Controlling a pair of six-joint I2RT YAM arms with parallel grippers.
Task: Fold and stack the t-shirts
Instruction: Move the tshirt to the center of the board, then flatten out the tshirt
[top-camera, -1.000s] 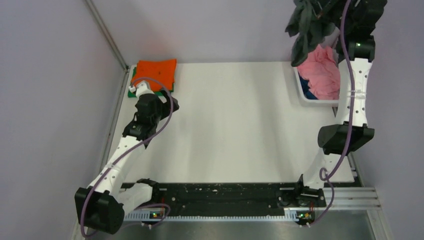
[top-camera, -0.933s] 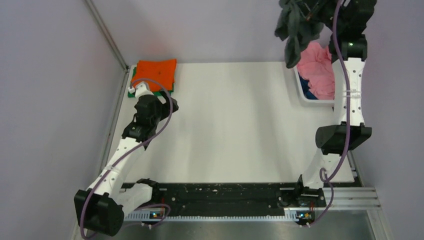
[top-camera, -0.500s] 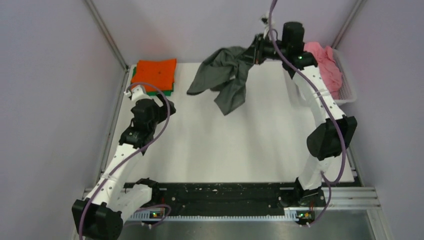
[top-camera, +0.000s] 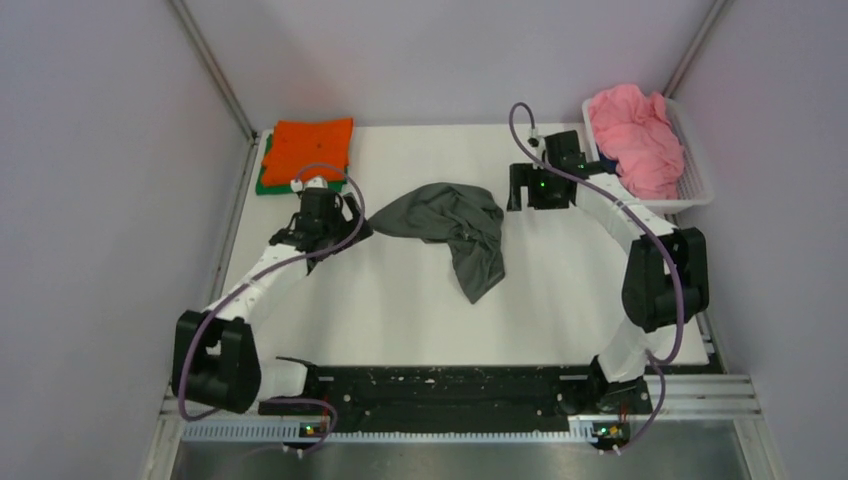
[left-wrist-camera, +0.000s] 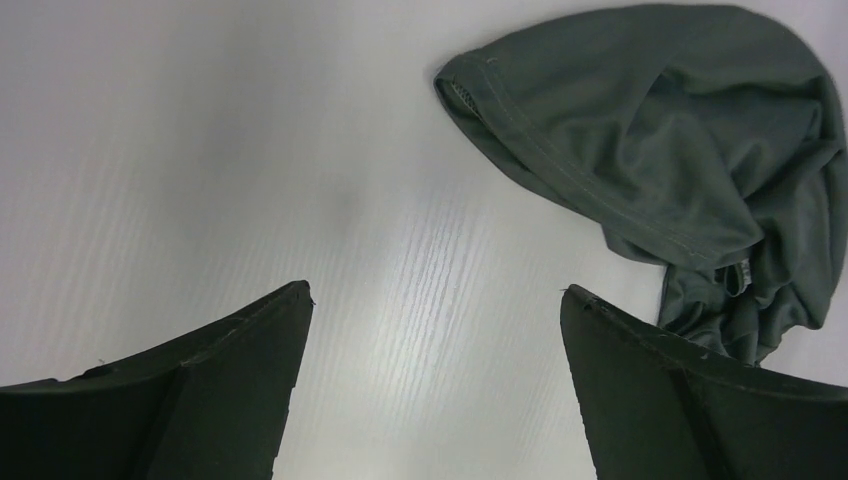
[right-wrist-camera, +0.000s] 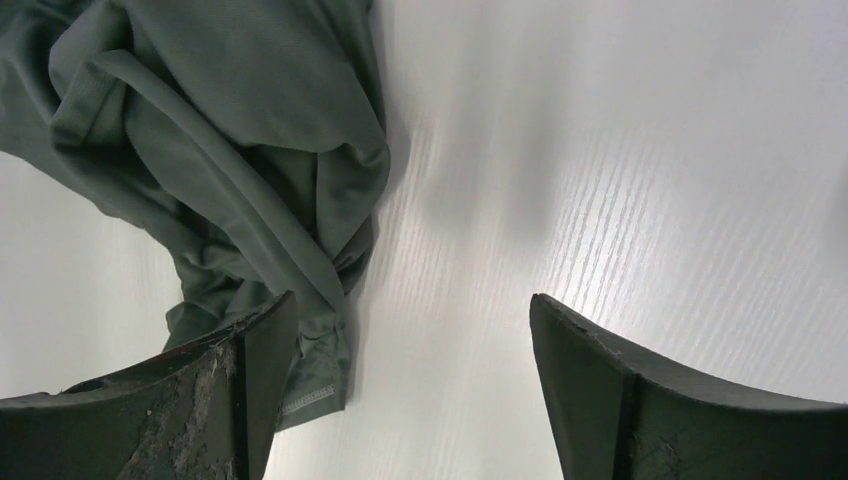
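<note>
The left gripper comes down and to the right in the top view next, because the t-shirt's pointed corner lies there, below and outside its open fingers.
A dark grey t-shirt (top-camera: 450, 225) lies crumpled on the middle of the white table, also in the left wrist view (left-wrist-camera: 680, 130) and the right wrist view (right-wrist-camera: 220, 130). My right gripper (top-camera: 516, 190) (right-wrist-camera: 412, 296) is open just right of it, with bare table and a bit of the shirt showing between the fingers. My left gripper (top-camera: 352, 228) (left-wrist-camera: 435, 288) is open at the shirt's left edge, holding nothing. A folded orange t-shirt (top-camera: 313, 148) rests on a green one (top-camera: 264, 184) at the back left. A pink t-shirt (top-camera: 630, 135) is heaped in the basket.
The white plastic basket (top-camera: 700, 172) stands at the back right corner by the wall. Grey walls close in the table on the left, back and right. A black rail (top-camera: 450, 385) with the arm bases runs along the near edge.
My right arm swung the grey t-shirt from above the basket down to the table's middle and opened, letting it go. My left gripper moved right, toward the shirt's left edge.
</note>
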